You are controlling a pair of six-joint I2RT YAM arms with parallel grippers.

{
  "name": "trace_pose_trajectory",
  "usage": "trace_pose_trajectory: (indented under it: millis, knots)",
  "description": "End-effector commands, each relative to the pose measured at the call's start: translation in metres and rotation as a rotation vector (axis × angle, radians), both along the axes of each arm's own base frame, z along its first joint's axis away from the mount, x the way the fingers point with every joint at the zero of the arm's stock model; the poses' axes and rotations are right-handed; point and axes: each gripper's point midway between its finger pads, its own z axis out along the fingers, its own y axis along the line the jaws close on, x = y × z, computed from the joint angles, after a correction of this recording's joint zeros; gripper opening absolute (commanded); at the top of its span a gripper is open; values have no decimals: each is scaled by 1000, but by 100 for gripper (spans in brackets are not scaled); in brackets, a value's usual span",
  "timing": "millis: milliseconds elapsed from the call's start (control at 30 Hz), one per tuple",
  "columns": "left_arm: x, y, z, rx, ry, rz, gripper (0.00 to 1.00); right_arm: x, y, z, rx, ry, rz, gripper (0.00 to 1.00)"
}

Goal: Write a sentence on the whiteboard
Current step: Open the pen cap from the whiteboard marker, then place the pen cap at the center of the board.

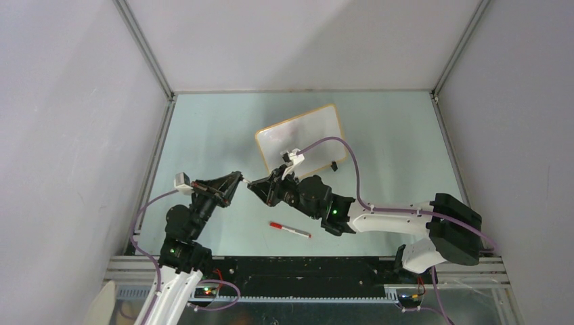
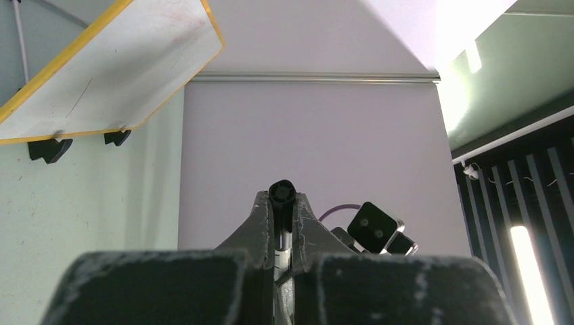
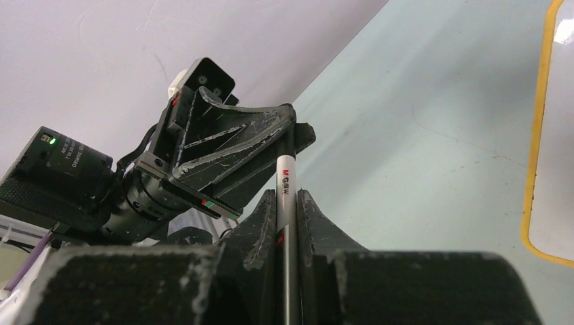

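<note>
I must next pull the black cap (image 2: 282, 191) in my left gripper off its body, tilt down and lower it to release on the bare tabletop below, beside the whiteboard.
The whiteboard (image 1: 299, 135), white with an orange frame, lies on the table behind both grippers. No lettering of the sentence shows on it. It also shows in the left wrist view (image 2: 101, 68), with its two black clip feet, and at the right edge of the right wrist view (image 3: 556, 135). My left gripper (image 1: 238, 178) and right gripper (image 1: 252, 184) meet tip to tip above the table. The right gripper (image 3: 285, 198) is shut on the white barrel of a marker (image 3: 285, 177). The left gripper (image 2: 282, 198) is shut on that marker's black cap (image 2: 282, 191).
A second marker (image 1: 290, 229) with a red cap lies on the table in front of the right arm. Grey enclosure walls stand on the left, right and back. The right wrist camera (image 2: 374, 227) shows just behind the left fingers.
</note>
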Motion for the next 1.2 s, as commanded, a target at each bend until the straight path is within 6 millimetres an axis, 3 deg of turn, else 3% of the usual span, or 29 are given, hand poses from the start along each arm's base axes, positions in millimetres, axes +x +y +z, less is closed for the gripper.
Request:
trace_pose_trajectory:
  millis: [0,33,67,100,133,167,200,233,267,300,333,467,500,533,567,667,700,800,1000,1167]
  knots:
    - [2,4,0,-32,-3,25,0,-3,5,25,46,-22,25,0]
    - [4,7,0,-39,-6,41,0,-5,1,26,45,-23,29,0]
    - [8,13,-3,-45,-9,78,0,-6,-4,14,17,-13,27,0]
    - [11,16,-7,-44,-1,95,0,-8,-12,20,28,-17,23,0]
    - [14,21,-10,-40,3,121,0,-8,-23,3,-6,-2,13,0]
    - [16,22,-11,-26,2,130,0,-10,-35,9,9,-3,11,0]
    - [20,26,-16,-11,15,145,0,-11,-46,-9,-22,14,12,0]
    - [22,28,-19,2,16,151,0,-15,-58,-2,-4,15,17,0]
    - [25,30,-24,9,33,157,0,-16,-69,-18,-34,32,26,0]
    - [29,30,-29,12,42,158,0,-20,-80,-14,-29,35,29,0]
    - [31,31,-31,12,43,158,0,-21,-90,-28,-57,49,26,0]
    - [40,37,-39,55,53,189,0,-32,-128,-28,-60,47,34,0]
    - [44,42,-43,107,61,223,0,-29,-139,-39,-98,65,14,0]
    - [46,46,-46,178,55,243,0,-29,-148,-31,-85,46,1,0]
    - [49,55,-54,229,99,292,0,-24,-159,-41,-124,63,-33,0]
    - [51,83,-73,507,186,403,0,-7,-194,-40,-153,56,-132,0]
    - [54,94,-82,572,230,443,0,-6,-198,-37,-148,53,-128,0]
    - [56,107,-106,798,332,426,0,7,-223,-44,-180,92,-170,0]
    - [58,95,-149,1145,513,208,0,16,-233,-56,-245,191,-141,0]
    - [61,92,-158,1364,616,114,0,21,-234,-57,-283,199,-135,0]
